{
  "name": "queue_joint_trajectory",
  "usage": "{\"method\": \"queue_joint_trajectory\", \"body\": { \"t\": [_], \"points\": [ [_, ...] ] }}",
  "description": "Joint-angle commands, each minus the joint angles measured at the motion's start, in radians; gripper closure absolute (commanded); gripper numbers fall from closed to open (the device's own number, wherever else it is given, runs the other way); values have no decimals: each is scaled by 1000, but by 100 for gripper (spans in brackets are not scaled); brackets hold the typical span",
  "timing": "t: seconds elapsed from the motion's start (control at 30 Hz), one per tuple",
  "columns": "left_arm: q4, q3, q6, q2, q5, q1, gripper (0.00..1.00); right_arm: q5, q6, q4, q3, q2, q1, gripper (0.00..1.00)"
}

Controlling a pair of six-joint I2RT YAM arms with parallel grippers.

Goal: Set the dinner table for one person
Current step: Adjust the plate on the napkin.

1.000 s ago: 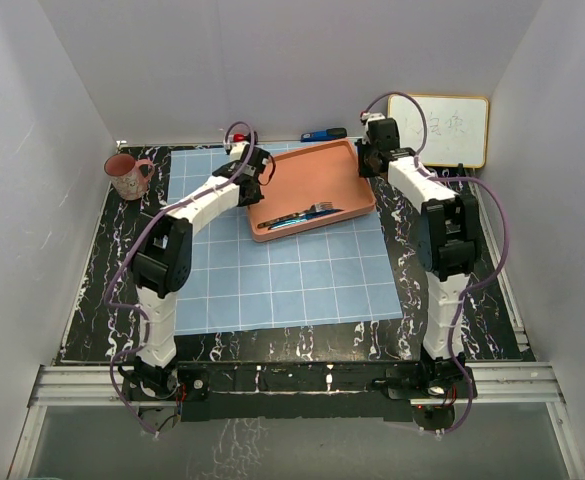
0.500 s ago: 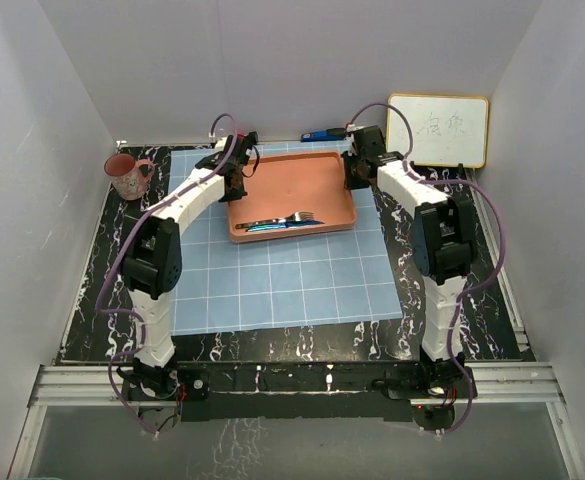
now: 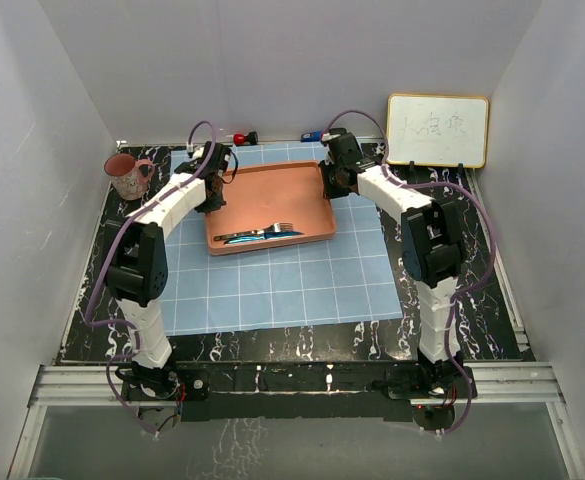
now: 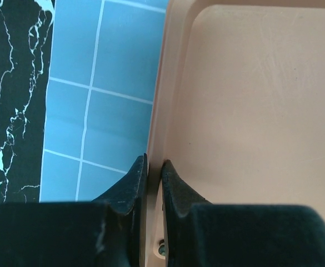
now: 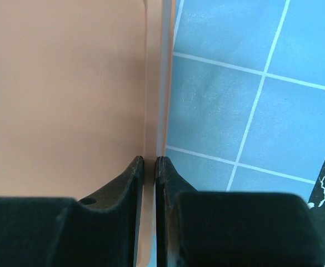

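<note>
The robot holds the tray above the light-blue gridded cloth, so its right gripper will next go down and pull back slightly to release the tray's rim on the cloth.
The dinner table (image 3: pixel 450 300) is black with white veins and carries a light-blue gridded cloth (image 3: pixel 282 285). An orange tray (image 3: pixel 272 195) sits over the cloth's far half, with a fork and other cutlery (image 3: pixel 262 234) lying along its near wall. My left gripper (image 3: pixel 212 192) is shut on the tray's left rim. In the left wrist view the rim (image 4: pixel 155 111) runs between the two fingers of that gripper (image 4: pixel 154 165). My right gripper (image 3: pixel 333 184) is shut on the tray's right rim. The right wrist view shows that gripper (image 5: pixel 149 161) pinching the thin wall (image 5: pixel 154 83).
A pink mug (image 3: pixel 127 176) stands at the far left on the table. A small whiteboard (image 3: pixel 438 130) leans at the back right. A red-capped marker (image 3: pixel 242 137) and a blue one (image 3: pixel 312 136) lie by the back wall.
Both arms have carried the tray leftward and a little nearer, turning it square to the cloth. The cutlery stayed inside. Both grips are unchanged.
</note>
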Motion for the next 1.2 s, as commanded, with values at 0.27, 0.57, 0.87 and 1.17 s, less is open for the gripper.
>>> {"method": "queue_joint_trajectory", "body": {
  "t": [0.27, 0.57, 0.87, 1.17],
  "points": [
    [62, -25, -30, -6, 71, -13, 100, -76, 30, 6, 38, -13, 59, 100],
    [79, -26, -28, 35, 80, -14, 100, -81, 41, -4, 1, -19, 69, 100],
    [106, -25, -25, 65, 93, -14, 100, -82, 53, -1, -32, -11, 72, 100],
    [110, 7, -15, 106, 81, -13, 100, -97, 59, 1, -56, 0, 74, 100]
  ]
}}
